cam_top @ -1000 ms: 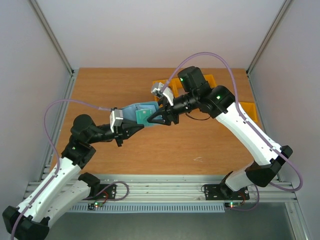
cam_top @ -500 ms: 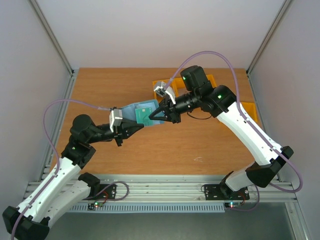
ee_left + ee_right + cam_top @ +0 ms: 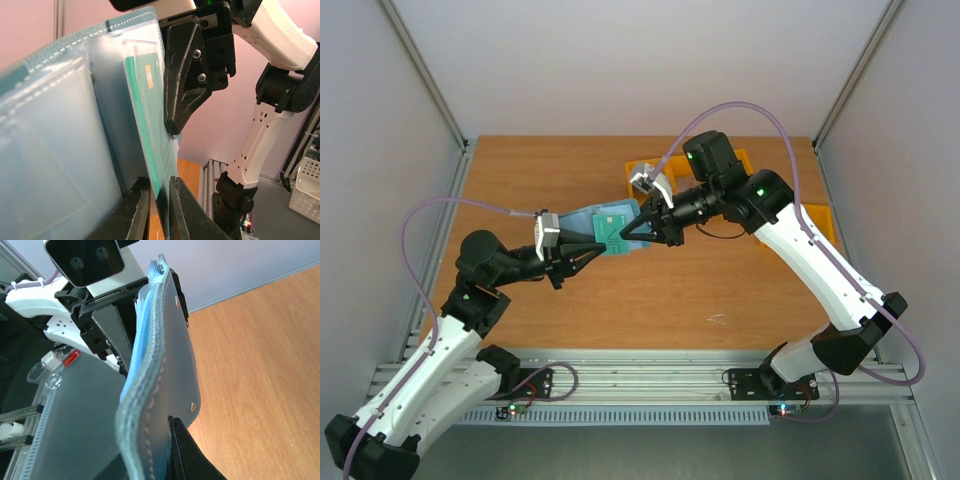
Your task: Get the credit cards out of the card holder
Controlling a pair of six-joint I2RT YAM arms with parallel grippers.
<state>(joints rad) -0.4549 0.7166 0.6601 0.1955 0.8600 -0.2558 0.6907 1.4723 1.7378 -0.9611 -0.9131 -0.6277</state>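
The card holder [image 3: 592,220] comes off the card next, pulled by my right gripper, which then lowers and releases it, since bare tabletop lies below that gripper.
The teal-blue card holder [image 3: 592,220] hangs open above the table between both grippers. My right gripper [image 3: 624,232] is shut on its right panel; in the right wrist view the holder [image 3: 160,365] stands edge-on in my gripper [image 3: 167,426]. My left gripper [image 3: 599,247] is shut on the lower edge of a teal-green credit card [image 3: 613,226] with white print. In the left wrist view this card [image 3: 150,135] sticks out of the holder's clear pocket [image 3: 75,135] between my gripper's [image 3: 160,189] fingers. I cannot make out the pale grey card.
Yellow plastic bins stand behind the right arm at the back [image 3: 642,168] and at the right edge [image 3: 820,222]. The wooden table [image 3: 720,290] lies below the raised holder. Grey walls close in both sides.
My left gripper has pulled back a little to the left while the right gripper carried the holder slightly up and right. More of the card shows outside the pocket.
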